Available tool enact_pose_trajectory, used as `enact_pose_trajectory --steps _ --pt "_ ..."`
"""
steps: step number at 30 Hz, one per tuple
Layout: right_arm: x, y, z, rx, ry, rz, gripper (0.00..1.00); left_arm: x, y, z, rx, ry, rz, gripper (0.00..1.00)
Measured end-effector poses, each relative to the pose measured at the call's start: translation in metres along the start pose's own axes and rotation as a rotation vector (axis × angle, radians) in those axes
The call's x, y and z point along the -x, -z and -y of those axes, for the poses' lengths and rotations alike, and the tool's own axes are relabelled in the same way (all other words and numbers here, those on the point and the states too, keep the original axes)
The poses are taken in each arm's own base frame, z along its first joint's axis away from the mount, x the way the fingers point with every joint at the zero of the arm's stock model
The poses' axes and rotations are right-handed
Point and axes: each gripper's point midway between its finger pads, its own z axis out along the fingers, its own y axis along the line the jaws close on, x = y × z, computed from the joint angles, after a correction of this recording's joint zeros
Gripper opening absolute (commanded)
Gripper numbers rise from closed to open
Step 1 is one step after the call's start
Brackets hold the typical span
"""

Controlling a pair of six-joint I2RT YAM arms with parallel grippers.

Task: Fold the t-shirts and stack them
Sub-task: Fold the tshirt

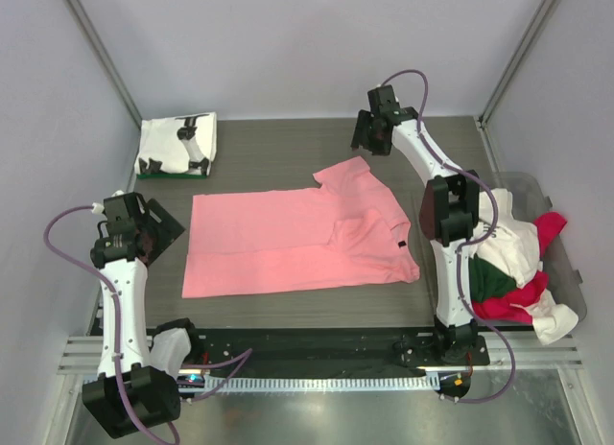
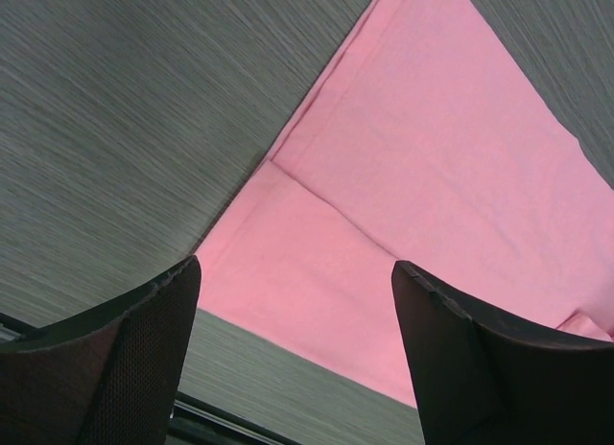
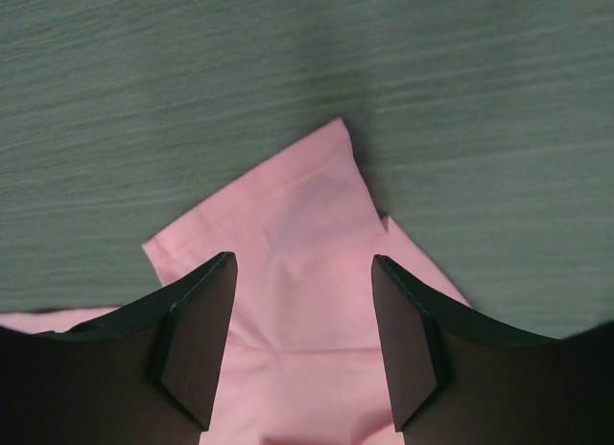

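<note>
My right gripper moves down and slightly left in the top view onto the back sleeve's outer tip next, as that sleeve still sticks out from the pink shirt.
A salmon-pink t-shirt lies spread flat on the table's middle, partly folded, with one sleeve sticking out toward the back. A folded white t-shirt with black print rests on a dark green one at the back left. My left gripper is open and empty, just left of the pink shirt's left edge. My right gripper is open and empty, above the back sleeve.
A clear bin at the right holds a heap of white, dark green and red/magenta shirts. White walls with metal posts enclose the table. A metal rail runs along the near edge.
</note>
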Motion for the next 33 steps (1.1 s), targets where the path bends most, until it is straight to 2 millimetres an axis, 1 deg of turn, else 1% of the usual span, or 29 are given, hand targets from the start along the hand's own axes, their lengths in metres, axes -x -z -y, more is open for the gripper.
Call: enact_pose_trajectory --steps 2,3,5,7,10,12,14,17,22,27,33 --pt "0.008 -0.02 -0.001 0.008 0.01 0.004 0.63 0.0 -0.001 -0.002 0.011 -0.002 -0.001 0.8" --pt "0.011 -0.029 -0.001 0.012 0.014 0.005 0.61 0.0 -0.002 -0.002 0.013 -0.005 -0.003 0.8" --pt "0.013 -0.045 -0.002 0.02 0.022 0.005 0.59 -0.001 -0.004 -0.002 0.021 -0.01 -0.01 0.8" --pt "0.01 -0.06 -0.002 0.028 0.025 -0.007 0.57 -0.002 -0.005 -0.002 0.026 -0.015 -0.013 0.81" --pt "0.001 -0.079 0.0 0.03 0.027 -0.032 0.55 -0.003 -0.005 -0.002 0.028 -0.023 -0.014 0.81" --pt "-0.008 -0.091 0.004 0.024 0.029 -0.057 0.53 -0.003 -0.006 -0.001 0.028 -0.029 -0.016 0.81" --pt "-0.016 -0.099 0.007 0.015 0.032 -0.074 0.52 -0.004 -0.006 0.0 0.028 -0.034 -0.019 0.81" --pt "-0.01 -0.099 0.006 0.02 0.036 -0.054 0.51 -0.006 -0.007 0.001 0.028 -0.042 -0.026 0.81" --pt "-0.011 -0.103 0.008 0.01 0.037 -0.05 0.48 -0.007 -0.007 0.002 0.026 -0.049 -0.029 0.8" --pt "-0.008 -0.105 0.01 -0.012 0.046 -0.03 0.49 -0.008 -0.007 0.004 0.022 -0.055 -0.03 0.8" --pt "-0.012 -0.106 0.006 -0.067 0.112 -0.006 0.48 -0.009 -0.007 0.005 0.02 -0.061 -0.031 0.8"
